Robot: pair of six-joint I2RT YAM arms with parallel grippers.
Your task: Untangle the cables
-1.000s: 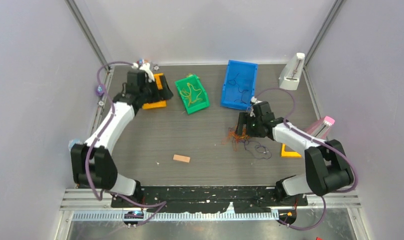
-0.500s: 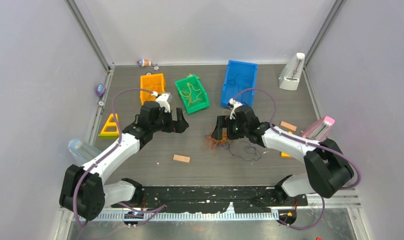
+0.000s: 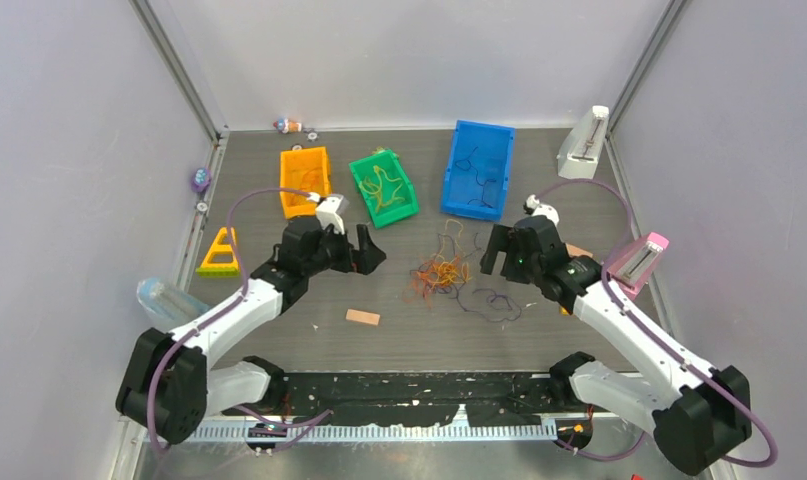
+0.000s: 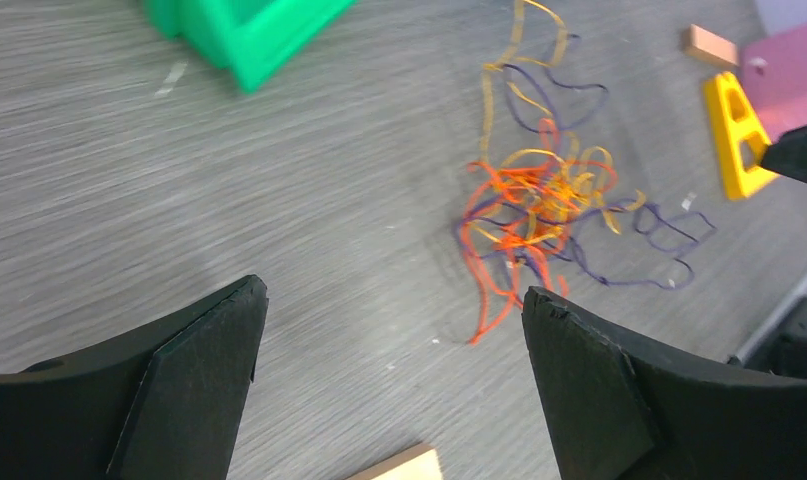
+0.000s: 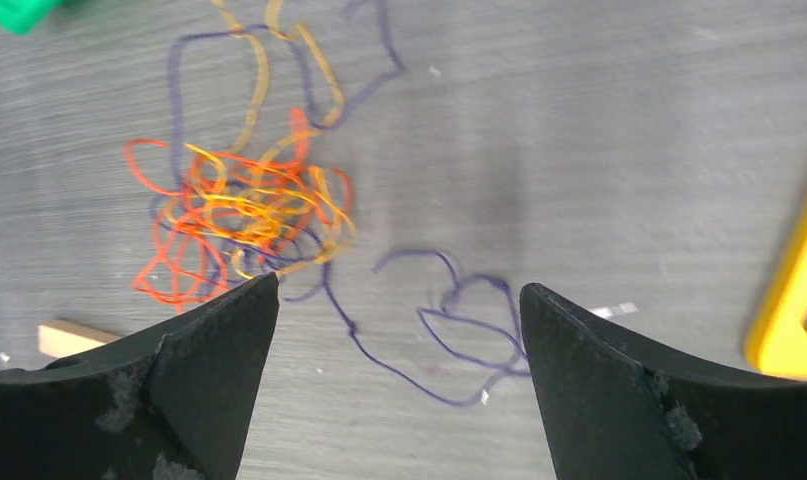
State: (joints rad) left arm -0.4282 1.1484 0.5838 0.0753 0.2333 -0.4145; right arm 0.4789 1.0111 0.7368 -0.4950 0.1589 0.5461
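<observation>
The orange cable loops (image 3: pixel 420 286) (image 4: pixel 493 284) stick out of the tangle on the wooden block's side, so my left gripper moves down toward the tangle and onto them next.
The cables (image 3: pixel 439 272) lie in a loose tangle of orange-red, yellow and dark purple strands on the grey table, between the two arms. The same tangle shows in the left wrist view (image 4: pixel 534 215) and the right wrist view (image 5: pixel 244 215). One purple strand (image 5: pixel 459 320) trails out of it toward the right arm. My left gripper (image 3: pixel 371 250) (image 4: pixel 392 292) hangs open just left of the tangle, holding nothing. Just right of the tangle, my right gripper (image 3: pixel 504 262) (image 5: pixel 399 287) is open over the purple strand and touches nothing.
At the back stand an orange bin (image 3: pixel 304 180), a green bin (image 3: pixel 407 208) with yellow cables and a blue bin (image 3: pixel 499 135) with dark cables. A wooden block (image 3: pixel 362 317) lies near the front. A yellow triangle (image 3: pixel 219 252) sits left, a pink stand (image 3: pixel 639 258) right.
The left arm swung from the orange bin at the back left to the table's middle. The right gripper drew back to the right, off the tangle. Both sets of jaws opened wider.
</observation>
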